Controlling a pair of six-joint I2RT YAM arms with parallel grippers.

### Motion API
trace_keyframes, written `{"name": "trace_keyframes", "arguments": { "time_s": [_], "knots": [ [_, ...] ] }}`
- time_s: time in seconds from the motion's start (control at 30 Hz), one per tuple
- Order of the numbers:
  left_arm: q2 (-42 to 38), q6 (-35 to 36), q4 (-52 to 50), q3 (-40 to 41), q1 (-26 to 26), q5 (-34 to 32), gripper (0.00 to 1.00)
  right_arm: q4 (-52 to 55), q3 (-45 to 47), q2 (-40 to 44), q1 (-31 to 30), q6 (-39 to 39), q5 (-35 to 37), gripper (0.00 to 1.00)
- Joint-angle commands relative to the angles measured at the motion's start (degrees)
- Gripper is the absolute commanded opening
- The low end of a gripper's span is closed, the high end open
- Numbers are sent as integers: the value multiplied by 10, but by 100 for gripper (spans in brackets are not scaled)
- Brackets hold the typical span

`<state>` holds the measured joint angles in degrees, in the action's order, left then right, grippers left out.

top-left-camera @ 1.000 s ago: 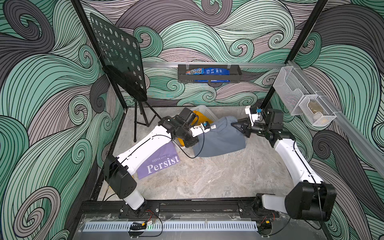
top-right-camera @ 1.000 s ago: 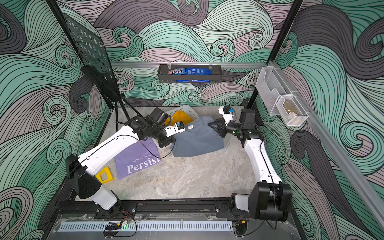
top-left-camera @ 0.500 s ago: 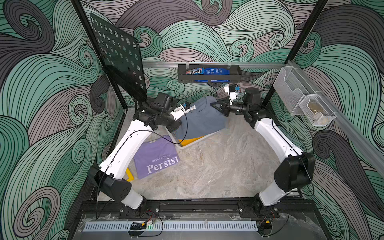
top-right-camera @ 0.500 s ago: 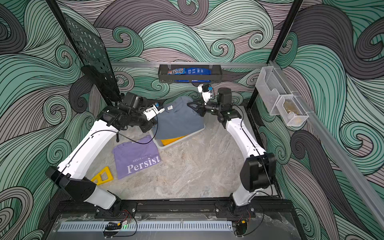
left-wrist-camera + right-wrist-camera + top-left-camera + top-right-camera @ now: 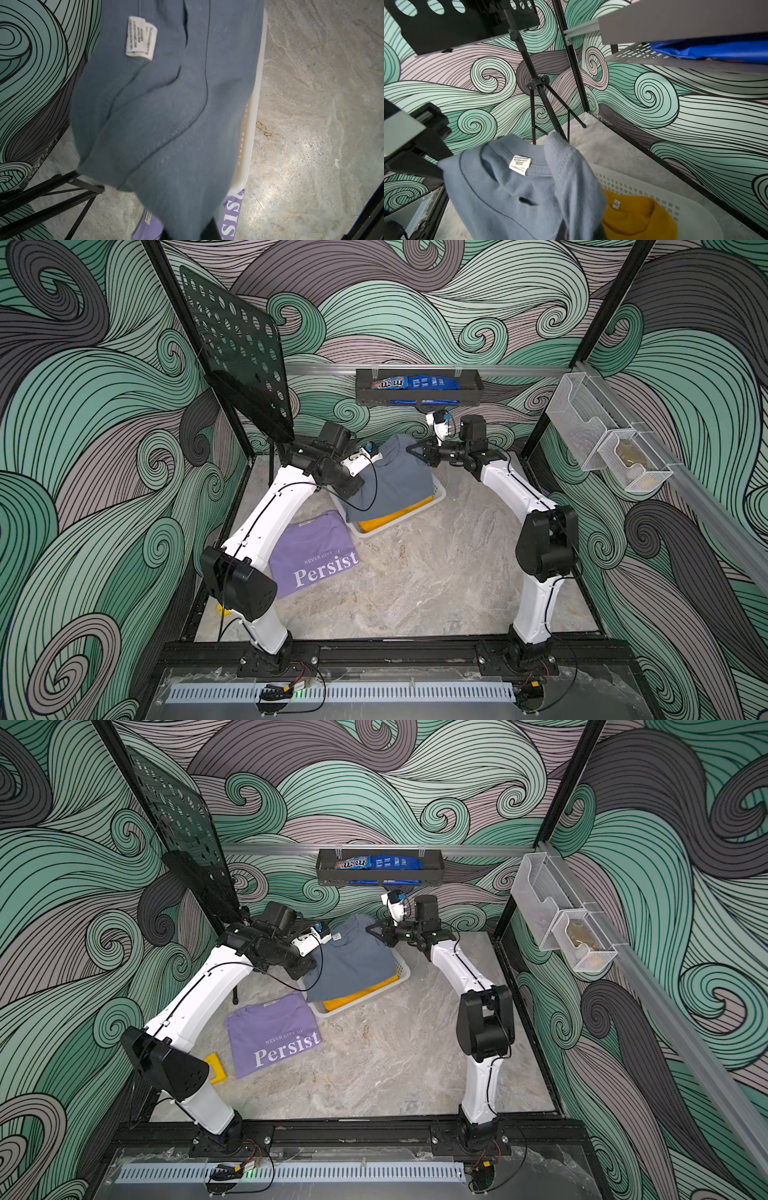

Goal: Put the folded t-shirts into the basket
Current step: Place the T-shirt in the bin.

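I should next move my right gripper down and let go of the slate grey corner over the mustard t-shirt's collar (image 5: pixel 634 210), because that collar is in the basket (image 5: pixel 633 187) below my gripper.
Both grippers hold the slate grey t-shirt (image 5: pixel 395 481) (image 5: pixel 353 965) by its far collar edge, and it drapes down over the white basket (image 5: pixel 399 527) (image 5: pixel 405 973). My left gripper (image 5: pixel 376 456) (image 5: pixel 332 936) is shut on its left corner, my right gripper (image 5: pixel 415 450) (image 5: pixel 371 930) on its right corner. The mustard t-shirt (image 5: pixel 395 517) (image 5: pixel 639 220) lies in the basket (image 5: pixel 633 187) under the grey one (image 5: pixel 508 197). The lavender "Persist" t-shirt (image 5: pixel 311 556) (image 5: pixel 270 1031) lies flat on the table in front of the basket's left end. In the left wrist view the grey shirt (image 5: pixel 166 104) hides most of the fingers.
A black music stand (image 5: pixel 237 352) stands at the back left, its tripod legs (image 5: pixel 52 193) close to the basket rim (image 5: pixel 253 116). A black wall tray (image 5: pixel 417 387) with snack bags hangs just above the right gripper. Wire-mesh bins (image 5: pixel 602 443) are on the right wall. A small yellow object (image 5: pixel 216 1069) lies by the left arm's base.
Both grippers have carried the grey shirt from the middle of the table back, left and down, over the basket. It now covers most of the mustard shirt. The lavender shirt has not moved.
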<state>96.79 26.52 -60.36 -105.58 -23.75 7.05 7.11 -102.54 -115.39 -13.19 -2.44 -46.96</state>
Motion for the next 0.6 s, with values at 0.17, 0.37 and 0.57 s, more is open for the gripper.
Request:
{"name": "trace_keyframes", "arguments": {
  "time_s": [0.17, 0.37, 0.57],
  "knots": [
    [20, -29, 16, 27, 2, 50, 0, 62, -58, -43, 10, -48, 8, 0],
    [38, -38, 6, 29, 1, 95, 0, 103, -74, -67, 17, -71, 16, 0],
    [50, -51, -1, 26, 2, 127, 0, 127, -84, -82, 17, -83, 31, 0]
  ]
}}
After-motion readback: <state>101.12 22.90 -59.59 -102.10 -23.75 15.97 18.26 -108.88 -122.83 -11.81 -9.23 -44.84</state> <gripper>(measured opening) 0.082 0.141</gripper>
